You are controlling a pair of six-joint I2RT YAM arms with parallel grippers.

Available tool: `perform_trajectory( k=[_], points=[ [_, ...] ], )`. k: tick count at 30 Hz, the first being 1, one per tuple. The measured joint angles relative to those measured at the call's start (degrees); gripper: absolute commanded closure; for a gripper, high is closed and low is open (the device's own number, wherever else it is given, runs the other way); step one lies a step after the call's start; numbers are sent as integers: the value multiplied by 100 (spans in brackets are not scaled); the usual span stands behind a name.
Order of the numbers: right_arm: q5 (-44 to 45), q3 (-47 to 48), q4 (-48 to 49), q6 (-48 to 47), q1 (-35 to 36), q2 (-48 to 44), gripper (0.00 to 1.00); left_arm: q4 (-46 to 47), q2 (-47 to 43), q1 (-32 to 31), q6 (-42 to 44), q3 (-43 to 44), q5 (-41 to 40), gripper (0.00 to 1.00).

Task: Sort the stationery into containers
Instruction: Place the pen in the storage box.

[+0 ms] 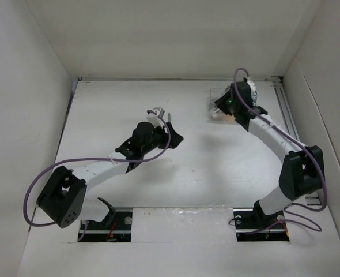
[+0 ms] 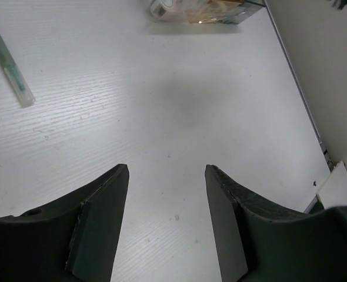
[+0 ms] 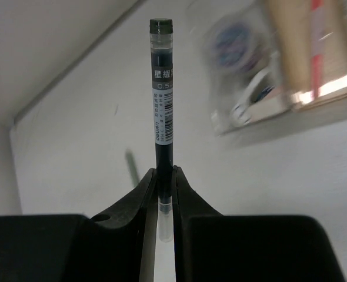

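A red pen already lies in the tan section of the organiser tray. So my right gripper will next swing outward over that section and tip its fingers down.
My right gripper [image 3: 164, 170] is shut on a dark pen [image 3: 161, 88] with a white barcode label; the pen sticks out past the fingertips. In the top view this gripper [image 1: 219, 109] hangs at the organiser tray [image 1: 212, 93] at the back right. The tray [image 3: 279, 70] is blurred in the right wrist view, with a round roll and red and yellow pens inside. My left gripper [image 2: 166, 170] is open and empty above bare table, mid-table in the top view [image 1: 173, 137]. A clear pen with green ink [image 2: 12, 73] lies on the table just behind it.
The white table is boxed in by white walls on three sides. The right wall and its floor edge [image 2: 297, 82] run close past the tray [image 2: 203, 9]. A thin greenish pen [image 3: 130, 166] lies on the table beyond my right fingers.
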Motion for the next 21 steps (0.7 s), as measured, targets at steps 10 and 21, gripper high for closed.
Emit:
perform_trajectory(
  k=[10, 21],
  points=[
    [1456, 1346, -1113, -332, -1145, 1073, 100, -2, 400, 173, 61, 13, -107, 51],
    [2199, 2037, -1633, -603, -1154, 2245, 100, -57, 549, 177, 111, 98, -424, 53]
  ],
)
